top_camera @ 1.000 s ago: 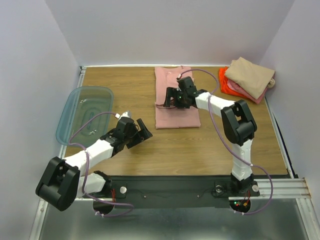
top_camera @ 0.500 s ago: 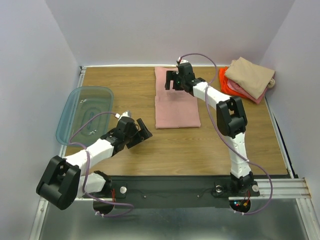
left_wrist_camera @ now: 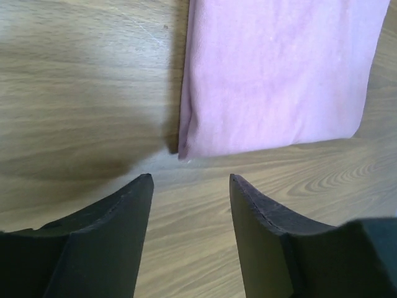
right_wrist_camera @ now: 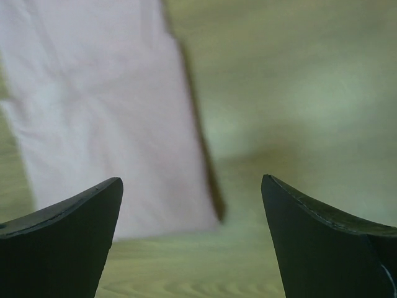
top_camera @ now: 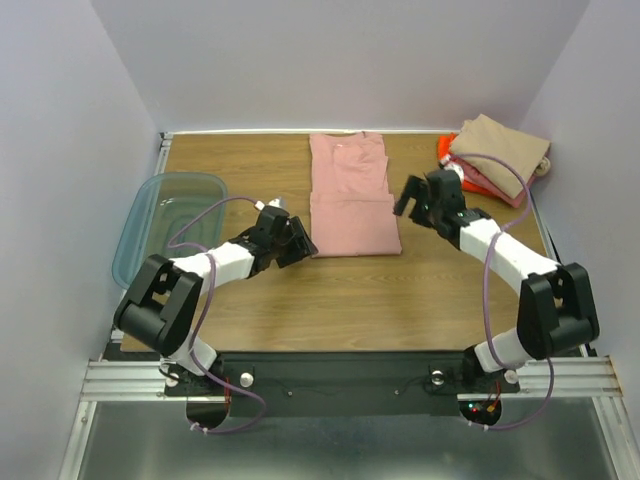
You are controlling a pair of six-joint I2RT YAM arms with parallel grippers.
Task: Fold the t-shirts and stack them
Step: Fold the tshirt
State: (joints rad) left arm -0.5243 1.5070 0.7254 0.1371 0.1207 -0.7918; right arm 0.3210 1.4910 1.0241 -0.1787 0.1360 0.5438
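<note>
I should next move my right gripper down and back onto the dusty-pink t-shirt's near corner (top_camera: 398, 251) (right_wrist_camera: 214, 222) on the stack's side, as my left gripper is by the other corner of that t-shirt.
A dusty-pink t-shirt (top_camera: 350, 195) lies folded into a long strip at the table's middle back; it also shows in the left wrist view (left_wrist_camera: 279, 68) and in the right wrist view (right_wrist_camera: 105, 118). A stack of folded tan (top_camera: 500, 150), pink and orange t-shirts (top_camera: 455, 170) sits at the back right. My left gripper (top_camera: 303, 243) is open and empty, just off the strip's near left corner. My right gripper (top_camera: 408, 197) is open and empty, just off the strip's right edge. No print shows on the strip.
A clear teal plastic bin (top_camera: 165, 225) stands at the left edge of the wooden table (top_camera: 400, 300). White walls close in the back and sides. A metal rail runs along the near edge.
My right gripper left the shirt's middle and swung back to its right side. My left gripper moved right, up to the shirt's near left corner. The shirt lies flatter.
</note>
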